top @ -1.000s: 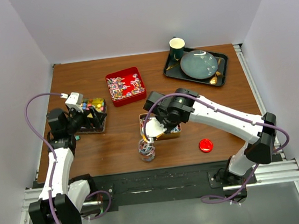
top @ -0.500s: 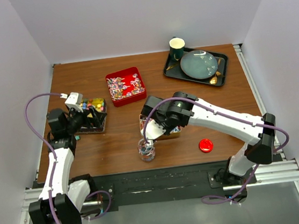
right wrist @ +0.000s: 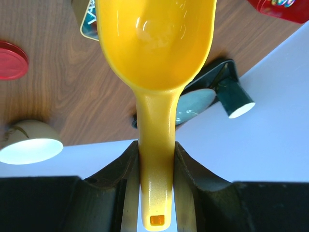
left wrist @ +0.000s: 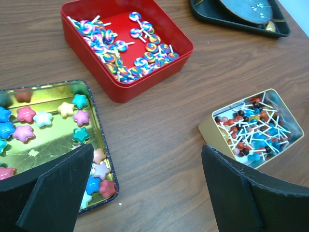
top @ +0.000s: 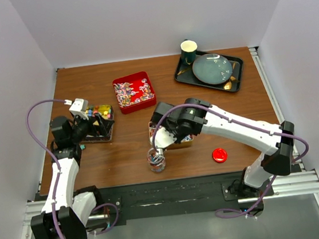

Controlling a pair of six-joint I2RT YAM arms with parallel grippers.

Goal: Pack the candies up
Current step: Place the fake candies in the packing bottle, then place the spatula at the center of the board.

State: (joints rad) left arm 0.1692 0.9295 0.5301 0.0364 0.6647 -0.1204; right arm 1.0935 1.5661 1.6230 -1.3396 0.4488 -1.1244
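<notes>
The scoop's bowl is empty, so my right gripper moves toward the dark tray next. Then it goes down to the bare tabletop short (top: 195, 92) of the tray and releases the scoop.
The candies lie in three tins. Star pieces fill a gold-lined tin (top: 97, 122) (left wrist: 46, 133). Swirl lollipops fill a red tin (top: 134, 91) (left wrist: 126, 46). Red and blue ball lollipops fill a gold tin (left wrist: 255, 129), mostly hidden under the right arm in the top view (top: 180, 142). My right gripper (top: 163, 141) (right wrist: 155, 159) is shut on the handle of a yellow scoop (right wrist: 157, 48), whose bowl looks empty, held over a small clear jar (top: 156, 161) holding candies. My left gripper (top: 98, 124) (left wrist: 147, 154) is open and empty, by the star tin's right edge.
A red round lid (top: 219, 155) (right wrist: 12, 60) lies right of the jar. A dark tray (top: 208, 72) with a teal plate (top: 211, 68) and a green cup (top: 189, 50) stands at the back right. White walls enclose the table.
My right wrist has shifted slightly left and turned the scoop over the jar. The left arm has not moved.
</notes>
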